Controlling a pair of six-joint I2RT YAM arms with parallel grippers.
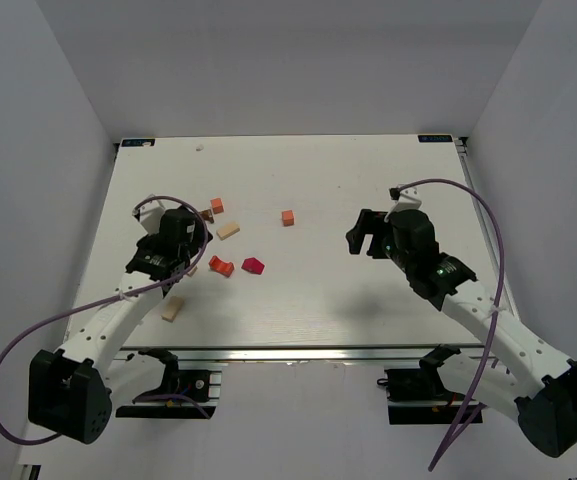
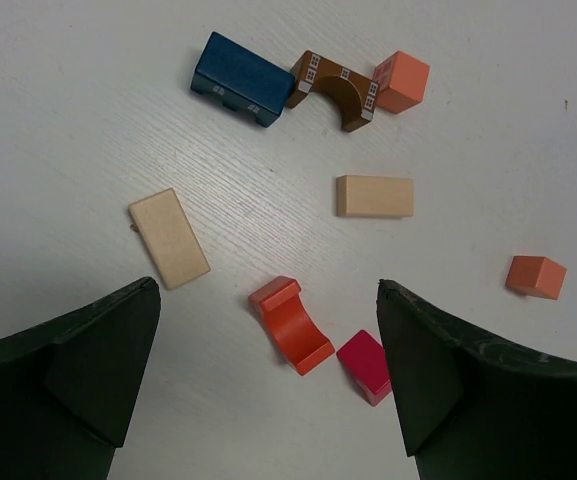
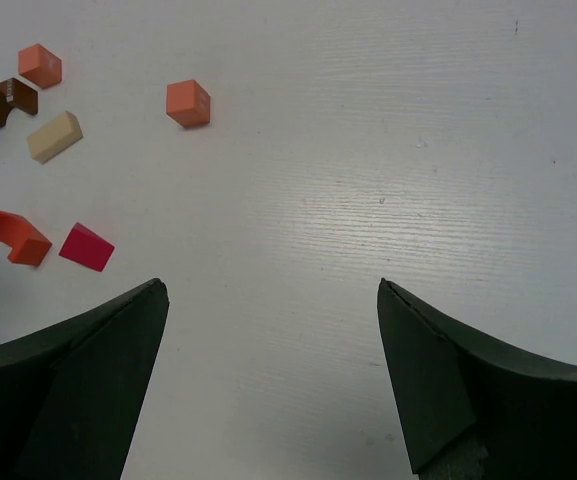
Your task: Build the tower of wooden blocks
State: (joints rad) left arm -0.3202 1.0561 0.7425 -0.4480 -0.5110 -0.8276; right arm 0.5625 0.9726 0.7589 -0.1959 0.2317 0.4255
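My left gripper needs to move down and toward the top of the wrist view around the blue block, and it needs to turn because the block lies at an angle there.
No tower stands; the wooden blocks lie scattered flat on the white table. In the left wrist view I see a blue block, a brown arch, an orange cube, two tan blocks, an orange-red arch, a red block and another orange cube. My left gripper is open and empty, hovering above the orange-red arch and the red block. My right gripper is open and empty over bare table.
A third tan block lies near the front left, beside the left arm. A lone orange cube sits mid-table, also in the right wrist view. White walls enclose the table on the left, right and back.
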